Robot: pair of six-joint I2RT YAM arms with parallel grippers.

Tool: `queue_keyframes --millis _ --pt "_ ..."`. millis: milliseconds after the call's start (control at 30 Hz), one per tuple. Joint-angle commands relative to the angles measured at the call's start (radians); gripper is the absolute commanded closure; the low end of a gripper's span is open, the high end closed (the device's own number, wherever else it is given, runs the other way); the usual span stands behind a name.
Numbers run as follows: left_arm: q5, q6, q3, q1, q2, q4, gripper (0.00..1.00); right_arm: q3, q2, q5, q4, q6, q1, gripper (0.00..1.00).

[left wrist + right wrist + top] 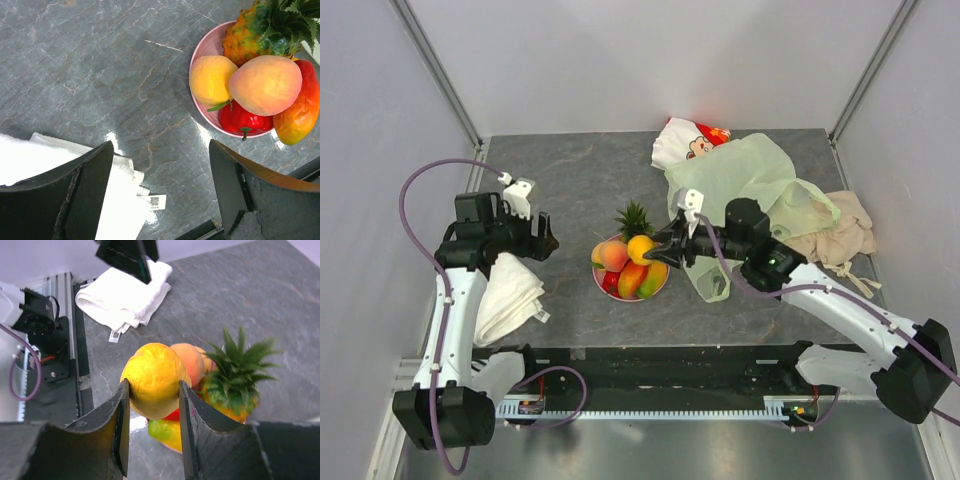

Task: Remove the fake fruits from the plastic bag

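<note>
My right gripper lowers the held fruit toward the peach and onto the mango's far end [634,268] next and releases it there, since it still hangs above the plate.
My right gripper [655,249] [153,387] is shut on a yellow-orange fake fruit [641,248] [152,377] and holds it just above the pink plate [657,291] [199,52]. On the plate lie a pineapple [633,220] [235,382] [250,35], a peach [613,255] [192,362], a red pepper [240,120] and a yellow-red mango [633,280] [167,432]. The pale-green plastic bag [750,175] lies crumpled behind the right arm. My left gripper [545,240] [160,190] hangs open and empty left of the plate, over bare table.
A folded white towel [510,295] [30,160] [125,295] lies at the near left. A white-and-red printed pouch [685,140] sits at the back beside the bag. A beige cloth [835,235] lies at the right. Walls close in the table.
</note>
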Motion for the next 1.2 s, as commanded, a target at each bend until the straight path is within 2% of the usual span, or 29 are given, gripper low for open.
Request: queue_keyframes --millis 0,133,333,767,1167 --pt "-0.002 0.008 0.003 0.005 0.005 0.009 0.16 -0.061 0.017 0.064 0.264 -0.160 0.085 0.74" --pt "-0.007 0.009 -0.002 0.007 0.005 0.025 0.16 -0.124 0.041 0.094 0.374 -0.200 0.126 0.74" --pt "-0.011 0.012 -0.029 0.005 0.012 0.046 0.16 -0.162 0.083 0.132 0.448 -0.199 0.126 0.74" --pt "-0.037 0.031 -0.038 0.007 0.035 0.054 0.16 -0.181 0.153 0.158 0.471 -0.199 0.114 0.73" --pt "-0.049 0.044 -0.064 0.007 0.034 0.055 0.16 -0.208 0.167 0.157 0.488 -0.096 0.074 0.71"
